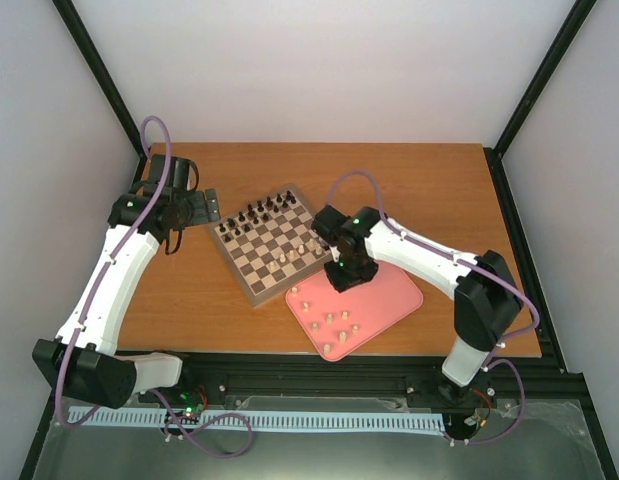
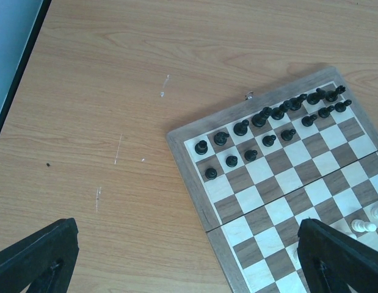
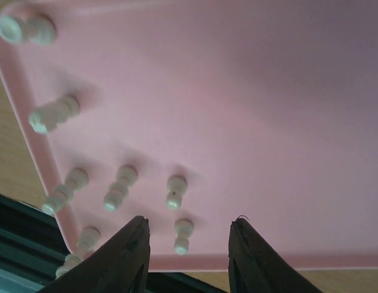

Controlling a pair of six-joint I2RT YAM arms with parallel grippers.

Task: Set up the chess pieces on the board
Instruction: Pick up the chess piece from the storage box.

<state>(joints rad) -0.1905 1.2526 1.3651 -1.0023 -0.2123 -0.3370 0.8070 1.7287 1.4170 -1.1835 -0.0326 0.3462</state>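
Observation:
The right gripper moves down and back next, onto the head of the cream chess piece farther in from the tray's rim.
The board [image 1: 251, 258] lies left of centre, with dark pieces along its far side and a few pale chess pieces [image 1: 301, 248] near its right corner. Several more pale chess pieces [image 1: 334, 320] stand on a pink tray [image 1: 391, 296]. My right gripper [image 1: 347, 276] hovers over the tray's far-left part, open and empty. In the right wrist view its jaws [image 3: 189, 244] frame one pale piece [image 3: 182, 235] near the tray rim [image 3: 237, 262]. My left gripper [image 1: 205, 208] is open and empty above the table, beside the board's left corner [image 2: 195, 177]; its fingers [image 2: 36, 256] are wide apart.
The dark pieces [image 2: 262, 116] fill two rows at the board's far edge. A pale piece [image 2: 363, 226] stands near my left gripper's right finger. Bare wooden table [image 2: 103, 122] lies left of the board. The black frame rail [image 1: 319, 365] runs just below the tray.

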